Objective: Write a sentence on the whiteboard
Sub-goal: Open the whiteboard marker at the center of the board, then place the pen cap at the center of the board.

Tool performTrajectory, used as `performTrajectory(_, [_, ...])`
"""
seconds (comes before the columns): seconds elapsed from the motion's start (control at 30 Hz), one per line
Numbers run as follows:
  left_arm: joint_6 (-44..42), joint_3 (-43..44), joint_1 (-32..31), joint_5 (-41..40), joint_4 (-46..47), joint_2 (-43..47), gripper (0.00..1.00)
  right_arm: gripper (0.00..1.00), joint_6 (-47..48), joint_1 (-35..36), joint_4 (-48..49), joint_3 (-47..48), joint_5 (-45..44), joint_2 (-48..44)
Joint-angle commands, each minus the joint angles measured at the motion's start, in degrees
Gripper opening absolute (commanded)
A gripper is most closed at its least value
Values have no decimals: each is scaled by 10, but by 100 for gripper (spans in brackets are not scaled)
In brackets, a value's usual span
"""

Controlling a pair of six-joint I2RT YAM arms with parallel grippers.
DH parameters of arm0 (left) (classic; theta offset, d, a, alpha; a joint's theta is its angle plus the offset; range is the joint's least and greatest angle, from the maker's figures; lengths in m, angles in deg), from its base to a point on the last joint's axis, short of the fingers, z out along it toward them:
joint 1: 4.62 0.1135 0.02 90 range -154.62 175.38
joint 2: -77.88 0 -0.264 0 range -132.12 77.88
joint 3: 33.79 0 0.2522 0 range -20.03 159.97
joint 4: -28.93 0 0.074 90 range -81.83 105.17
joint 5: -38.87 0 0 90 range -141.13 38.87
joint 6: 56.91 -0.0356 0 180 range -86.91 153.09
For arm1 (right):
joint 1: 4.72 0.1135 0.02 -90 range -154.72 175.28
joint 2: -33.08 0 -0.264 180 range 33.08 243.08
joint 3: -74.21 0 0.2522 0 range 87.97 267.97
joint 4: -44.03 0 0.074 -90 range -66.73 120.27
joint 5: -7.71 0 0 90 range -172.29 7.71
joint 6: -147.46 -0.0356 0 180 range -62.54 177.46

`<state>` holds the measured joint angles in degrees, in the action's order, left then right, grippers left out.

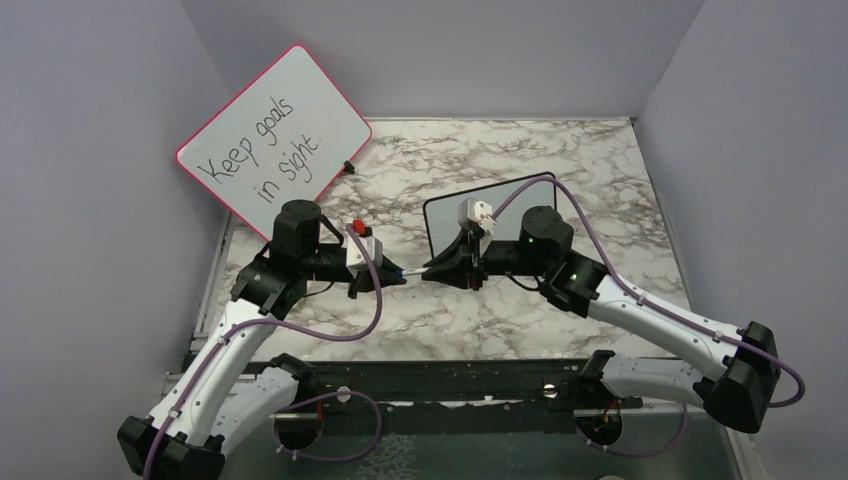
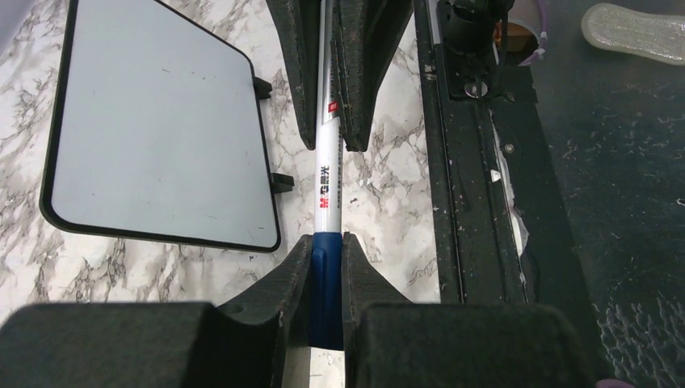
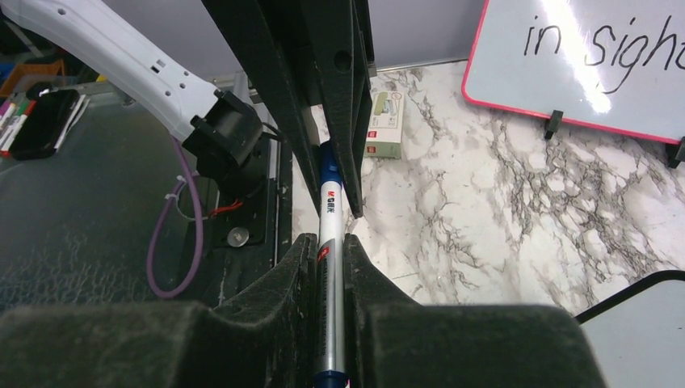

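The blue cap [image 2: 327,283] in my left gripper comes off the marker's body next, then goes down outward for release, onto the bare marble between the boards.
A white marker [image 1: 413,271] with a blue cap hangs level over the marble table, held between both grippers. My left gripper [image 2: 327,242] is shut on its blue cap [image 2: 327,283]. My right gripper [image 3: 331,242] is shut on the silver-white barrel [image 3: 329,267]. In the top view the left gripper [image 1: 395,272] and right gripper [image 1: 442,270] face each other tip to tip. The black-framed whiteboard [image 1: 515,195] lies behind the right wrist, partly hidden by it. Its surface [image 2: 157,121] is blank, and one corner [image 3: 646,323] shows in the right wrist view. A sentence is in view on another board.
This red-framed board [image 1: 275,140] reading "Keep goals in sight" leans against the back left wall. A small green-and-white box [image 3: 385,125] lies on the marble beneath it. A black rail [image 1: 430,380] runs along the near table edge. Grey walls close in three sides.
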<state>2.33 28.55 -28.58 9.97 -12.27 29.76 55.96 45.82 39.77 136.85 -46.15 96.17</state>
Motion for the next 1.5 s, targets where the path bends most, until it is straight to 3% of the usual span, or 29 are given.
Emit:
performTrajectory(0.0, [3, 0, 7, 22, 28, 5, 0, 1, 3, 2, -20, 2, 21, -6])
performTrajectory(0.37, [-3, -9, 16, 32, 31, 4, 0, 1, 5, 1, -92, -16, -33, -116])
performTrajectory(0.7, [6, -15, 24, 18, 41, 5, 0, 1, 2, 0, -162, -37, -141, -204])
performTrajectory(0.8, [57, -21, 24, -45, 77, 6, 0, 1, 0, 0, -156, -43, -187, -213])
performTrajectory(1.0, [247, -54, 24, -274, 200, 1, 0, 1, 0, 0, -145, -51, -251, -222])
performTrajectory(1.17, [383, -45, 24, -449, 205, -40, 0, 1, -5, 0, -149, -55, -315, -223])
performTrajectory(1.47, [558, -8, 13, -582, 190, -165, 0, 1, -15, 1, -135, -74, -419, -243])
